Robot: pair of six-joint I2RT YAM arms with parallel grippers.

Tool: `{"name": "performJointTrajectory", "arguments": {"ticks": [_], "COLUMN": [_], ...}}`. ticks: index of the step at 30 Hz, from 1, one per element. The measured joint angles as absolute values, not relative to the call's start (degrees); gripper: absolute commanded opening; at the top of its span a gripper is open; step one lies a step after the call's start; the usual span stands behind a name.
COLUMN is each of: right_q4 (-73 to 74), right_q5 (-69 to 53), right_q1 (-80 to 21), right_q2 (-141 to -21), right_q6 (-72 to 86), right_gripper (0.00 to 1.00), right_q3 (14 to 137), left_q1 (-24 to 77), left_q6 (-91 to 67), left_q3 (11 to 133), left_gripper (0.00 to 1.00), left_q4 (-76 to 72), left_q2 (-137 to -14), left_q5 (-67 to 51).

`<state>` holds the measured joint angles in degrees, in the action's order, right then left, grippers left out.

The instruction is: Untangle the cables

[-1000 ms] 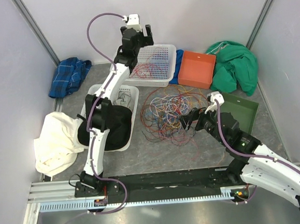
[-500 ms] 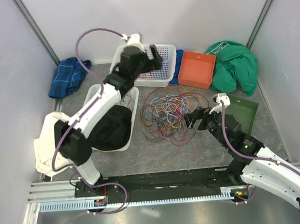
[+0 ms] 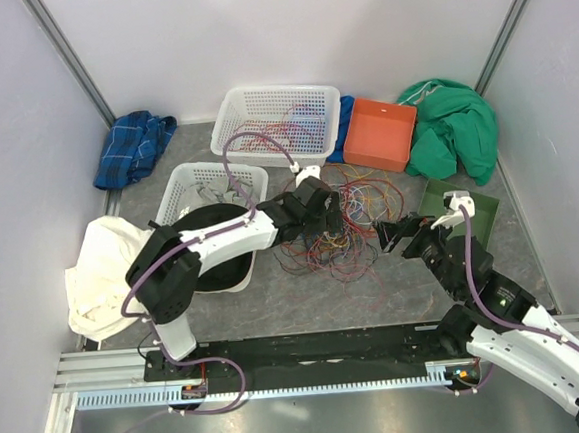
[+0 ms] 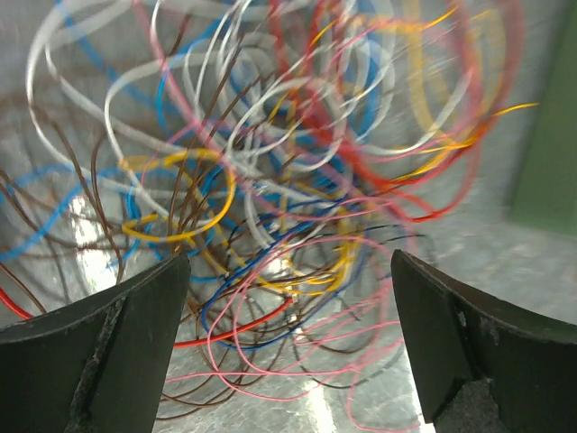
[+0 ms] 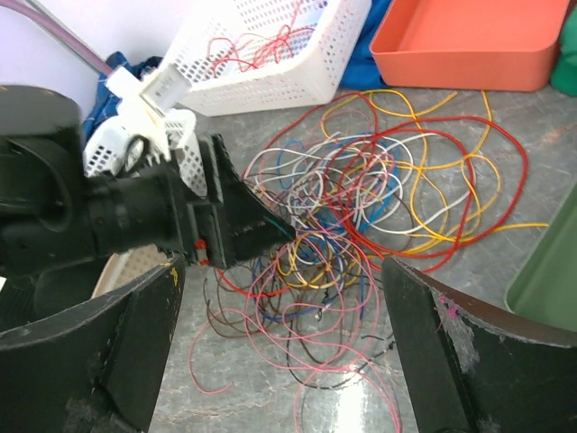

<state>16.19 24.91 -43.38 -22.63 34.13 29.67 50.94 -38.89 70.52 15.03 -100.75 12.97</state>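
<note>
My left gripper is going down into the tangle next, and then it needs to close on the crossing pink, blue and brown cables.
The cables (image 3: 361, 211) lie as a loose, many-coloured tangle on the grey table between both arms. My left gripper (image 3: 328, 219) has come down onto the tangle's left side. It is open, its black fingers (image 4: 108, 356) wide apart just above pink, red and blue strands (image 4: 270, 271), with nothing gripped. My right gripper (image 3: 387, 235) hovers at the tangle's right edge, also open and empty (image 5: 284, 352). It looks across the cables (image 5: 379, 198) at the left gripper (image 5: 230, 225). A few red cables (image 3: 281, 133) lie in the far white basket.
The white basket (image 3: 251, 107) stands at the back, an orange tray (image 3: 380, 134) to its right, then a green cloth (image 3: 453, 128). A green tray (image 3: 480, 214) sits by my right arm. A second white basket (image 3: 188, 176), a white cloth (image 3: 102, 276) and a blue cloth (image 3: 134, 146) are at the left.
My left arm has swung from above the far white basket down to the left side of the tangle. My right gripper has drawn back slightly to the right. Both stayed open.
</note>
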Motion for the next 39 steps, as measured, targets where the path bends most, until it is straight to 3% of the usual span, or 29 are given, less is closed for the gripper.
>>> {"name": "performJointTrajectory", "arguments": {"ticks": [3,9,12,13,16,21,33,39], "right_q4": [17.5,18.8,19.0,19.1,19.4,20.4,19.9,13.8], "right_q5": [25.5,26.0,26.2,26.3,26.7,26.9,24.6,19.9], "right_q1": [-43.4,-43.4,-43.4,-43.4,-43.4,-43.4,-43.4,-43.4], "right_q2": [-22.3,-22.2,-22.2,-22.2,-22.2,-21.9,-21.1,-19.2], "right_q6": [34.6,35.0,35.2,35.2,35.2,35.1,31.2,29.6], "right_gripper": [0.98,0.98,0.98,0.98,0.98,0.98,0.97,0.96], "right_q3": [29.7,29.6,29.6,29.6,29.6,29.6,34.7,35.6], "left_q1": [51.6,51.9,52.0,52.0,52.1,52.3,52.8,52.8], "left_q6": [-40.7,-42.0,-42.4,-42.6,-42.9,-41.3,-30.0,-24.7], "left_q3": [70.3,71.2,71.7,71.9,71.9,69.3,62.7,61.5], "left_gripper": [0.99,0.82,0.42,0.23,0.02,0.02,0.02,0.02], "left_q4": [15.2,14.9,14.8,14.6,14.5,14.3,7.0,5.0], "left_q2": [-103.3,-109.8,-110.8,-111.1,-111.7,-108.0,-68.3,-64.4], "left_q5": [13.4,13.3,13.5,13.5,13.3,12.7,2.2,-2.3]}}
